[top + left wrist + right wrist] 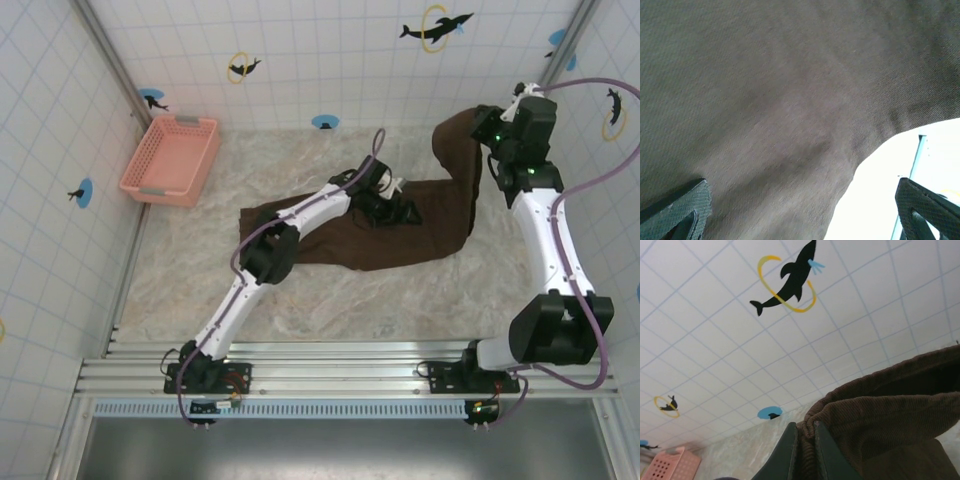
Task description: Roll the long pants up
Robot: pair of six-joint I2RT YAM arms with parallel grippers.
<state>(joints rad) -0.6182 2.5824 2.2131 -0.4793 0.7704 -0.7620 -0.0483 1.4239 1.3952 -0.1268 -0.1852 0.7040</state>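
Note:
The long pants [400, 235] lie flat toward the pink basket. My right gripper moves across and down over their end nearest the basket [249, 221] next and releases the fold.
The long pants [400, 235] are dark brown and lie across the middle of the table, with one end lifted up at the back right. My right gripper [487, 140] holds that raised end; in the right wrist view its fingers [789, 452] are shut on a bunched fold of the long pants [890, 415]. My left gripper [395, 205] sits low over the flat part of the cloth with its jaws wide apart. In the left wrist view the brown fabric [765, 100] lies close in front, and the two fingertips [682, 205] stand at the lower corners with nothing gripped.
A pink basket [170, 158] stands at the back left against the tiled wall. Tiled walls with dolphin stickers close in the table on three sides. The arm bases are on the rail at the near edge.

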